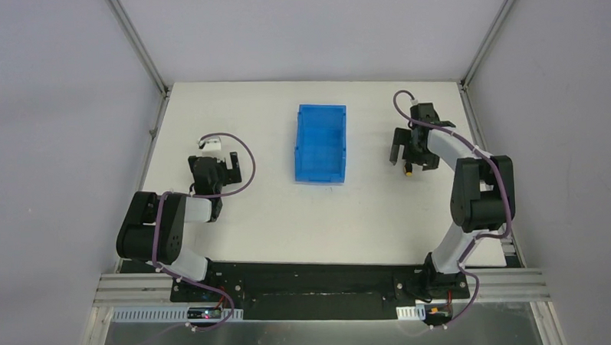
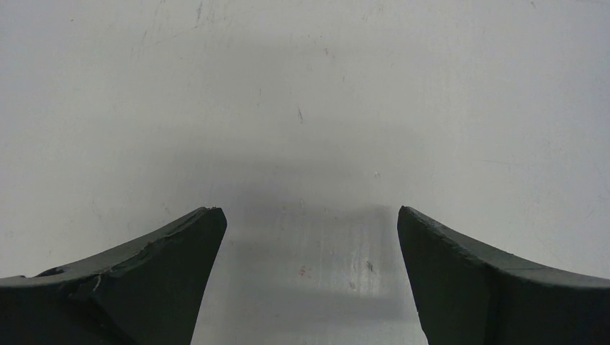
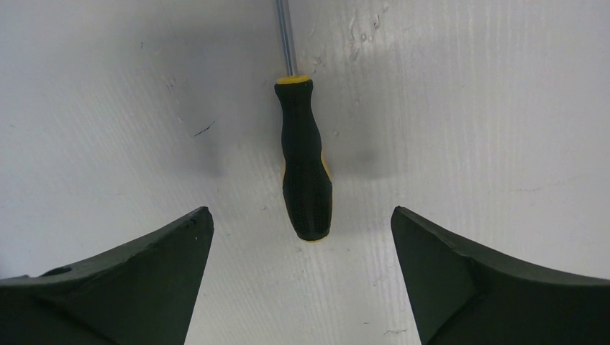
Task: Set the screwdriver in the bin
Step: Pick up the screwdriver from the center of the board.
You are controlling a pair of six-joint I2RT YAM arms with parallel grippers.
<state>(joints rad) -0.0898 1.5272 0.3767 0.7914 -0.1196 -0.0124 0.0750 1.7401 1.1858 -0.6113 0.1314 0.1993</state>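
Note:
The robot's right gripper will next go down onto the screwdriver's black handle (image 1: 408, 166) (image 3: 308, 201) below it and close near the butt end of the handle, because that end is already between the open fingers.
The screwdriver (image 3: 305, 169) lies flat on the white table, with a black handle, yellow trim and a thin metal shaft running off the top of the right wrist view. My right gripper (image 3: 300, 210) is open and hangs over it, and the handle's butt end lies between the two fingertips without touching them. In the top view the screwdriver (image 1: 408, 169) shows as a small yellow spot under my right gripper (image 1: 406, 157), to the right of the blue bin (image 1: 320, 141), which is empty. My left gripper (image 1: 220, 174) is open over bare table (image 2: 309, 210), left of the bin.
Grey walls with metal corner posts (image 1: 141, 44) enclose the white table. A white block with a cable (image 1: 212, 143) sits on the left wrist. The arm bases stand on the black rail (image 1: 314, 283) at the near edge.

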